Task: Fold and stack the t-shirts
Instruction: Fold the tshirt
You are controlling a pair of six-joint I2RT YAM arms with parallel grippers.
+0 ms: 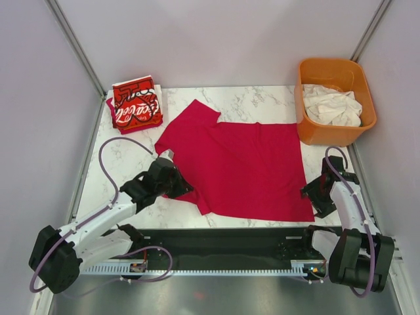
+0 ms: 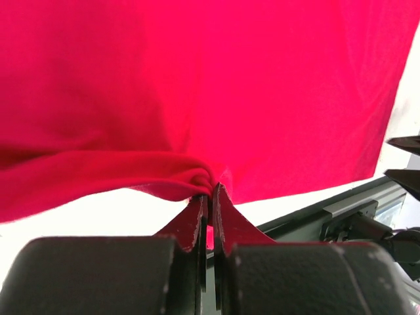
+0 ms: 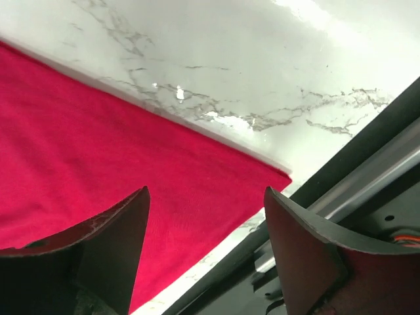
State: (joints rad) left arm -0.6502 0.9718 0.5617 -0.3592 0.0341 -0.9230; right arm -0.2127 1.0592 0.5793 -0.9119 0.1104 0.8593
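Observation:
I will lift the pinched edge with my left gripper next, carry it outward and let it go by the far sleeve's base [image 1: 190, 131], because that lies outward of my gripper.
A plain crimson t-shirt [image 1: 243, 167] lies spread flat on the marble table, neck end toward the left. My left gripper [image 1: 176, 185] is shut on a bunched fold of its near left edge; the wrist view shows the cloth [image 2: 197, 98] pinched at the gripper's [image 2: 211, 189] tips. My right gripper [image 1: 316, 197] hovers open just off the shirt's near right corner [image 3: 262, 174], with nothing between its fingers [image 3: 131, 216]. A folded red Coca-Cola t-shirt [image 1: 136, 105] rests at the far left. Off-white t-shirts [image 1: 331, 105] lie crumpled in the tub.
An orange plastic tub [image 1: 308, 125] stands at the far right corner of the table. A black rail [image 1: 230, 239] runs along the near edge between the arm bases. Grey walls enclose the table on three sides.

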